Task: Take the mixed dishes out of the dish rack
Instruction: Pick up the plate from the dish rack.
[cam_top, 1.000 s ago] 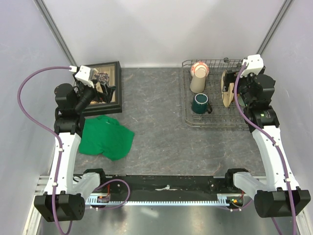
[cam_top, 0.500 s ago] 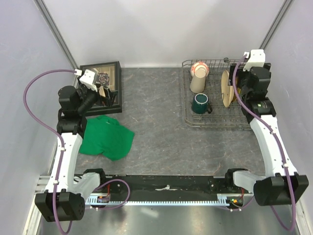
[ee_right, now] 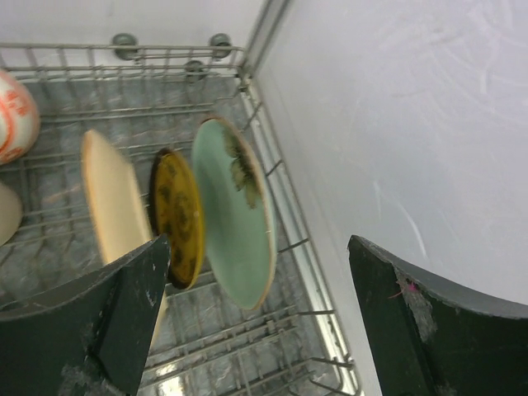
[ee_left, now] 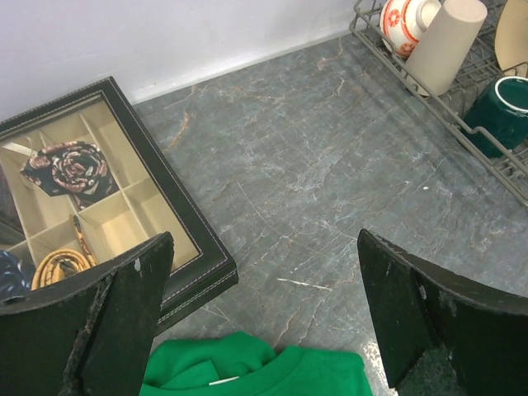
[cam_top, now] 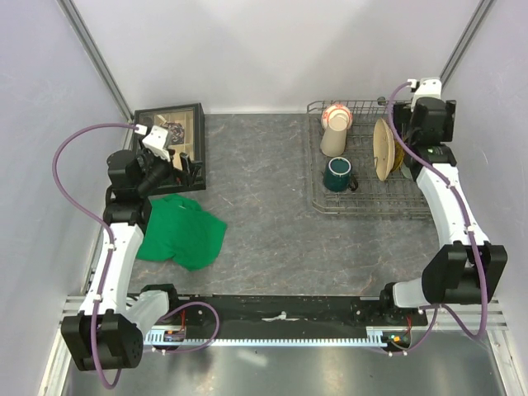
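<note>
I will lower my right gripper to the pale green plate's upper rim (ee_right: 263,188) below and turn its fingers astride it, where both plate sides are clear.
The grey wire dish rack (cam_top: 318,205) stands at the back right. It holds a red-and-white bowl (cam_top: 336,114), a beige cup (cam_top: 332,141), a dark green mug (cam_top: 338,174) and upright plates (cam_top: 382,150). In the right wrist view the plates are a tan one (ee_right: 111,206), a yellow-brown one (ee_right: 178,216) and a pale green one (ee_right: 239,219). My right gripper (ee_right: 256,330) is open and empty, above the rack's right side beside the green plate. My left gripper (ee_left: 264,313) is open and empty, far from the rack (ee_left: 462,124), over the table by the black box.
A black box with a glass lid (cam_top: 173,140) stands at the back left and also shows in the left wrist view (ee_left: 186,239). A green cloth (cam_top: 181,231) lies in front of it. The right wall (ee_right: 396,124) runs close beside the rack.
My right gripper has drawn back from the plates toward the rack's rear right corner. My left gripper has moved down by the black box's right front edge.
</note>
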Robot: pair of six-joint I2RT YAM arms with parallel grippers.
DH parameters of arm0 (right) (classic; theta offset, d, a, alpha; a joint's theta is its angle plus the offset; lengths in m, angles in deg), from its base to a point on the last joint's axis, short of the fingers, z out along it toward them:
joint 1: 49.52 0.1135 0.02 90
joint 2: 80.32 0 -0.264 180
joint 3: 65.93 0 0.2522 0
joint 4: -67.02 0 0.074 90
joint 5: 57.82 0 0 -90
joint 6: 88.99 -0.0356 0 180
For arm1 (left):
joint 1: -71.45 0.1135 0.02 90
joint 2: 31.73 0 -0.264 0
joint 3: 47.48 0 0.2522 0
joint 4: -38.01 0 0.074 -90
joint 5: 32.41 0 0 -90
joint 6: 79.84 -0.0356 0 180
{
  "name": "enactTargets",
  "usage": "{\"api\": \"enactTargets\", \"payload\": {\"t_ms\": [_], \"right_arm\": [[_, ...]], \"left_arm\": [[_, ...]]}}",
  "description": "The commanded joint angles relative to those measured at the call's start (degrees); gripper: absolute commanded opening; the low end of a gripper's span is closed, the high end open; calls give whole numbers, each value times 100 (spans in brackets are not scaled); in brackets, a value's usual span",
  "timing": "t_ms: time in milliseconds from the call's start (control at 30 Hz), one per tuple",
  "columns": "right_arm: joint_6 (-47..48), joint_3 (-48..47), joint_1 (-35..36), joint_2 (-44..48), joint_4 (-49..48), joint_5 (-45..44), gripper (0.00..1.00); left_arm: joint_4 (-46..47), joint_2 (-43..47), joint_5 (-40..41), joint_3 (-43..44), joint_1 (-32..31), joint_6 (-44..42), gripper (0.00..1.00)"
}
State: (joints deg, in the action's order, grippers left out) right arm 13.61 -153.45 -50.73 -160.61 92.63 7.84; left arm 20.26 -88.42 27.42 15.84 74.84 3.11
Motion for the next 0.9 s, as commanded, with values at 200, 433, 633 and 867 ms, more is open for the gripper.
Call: {"api": "enactTargets", "payload": {"t_ms": [200,433,633,867], "right_arm": [[6,-780,-792,-618,431,858,97],[67,-1000,-1223,-1085,783,1668,97],[129,-1062,-1540,-1419,827,2046,96],[278,-1176,-1795,-1823,845,2416,95]], "left_arm": [[557,-211,-147,-96,-6,-183,99],[566,-255,-59,-148,-6,-244,99],[575,-282,-59,-184,-6,-306,99],[583,-343,-94,-184,-6,-297,99]]}}
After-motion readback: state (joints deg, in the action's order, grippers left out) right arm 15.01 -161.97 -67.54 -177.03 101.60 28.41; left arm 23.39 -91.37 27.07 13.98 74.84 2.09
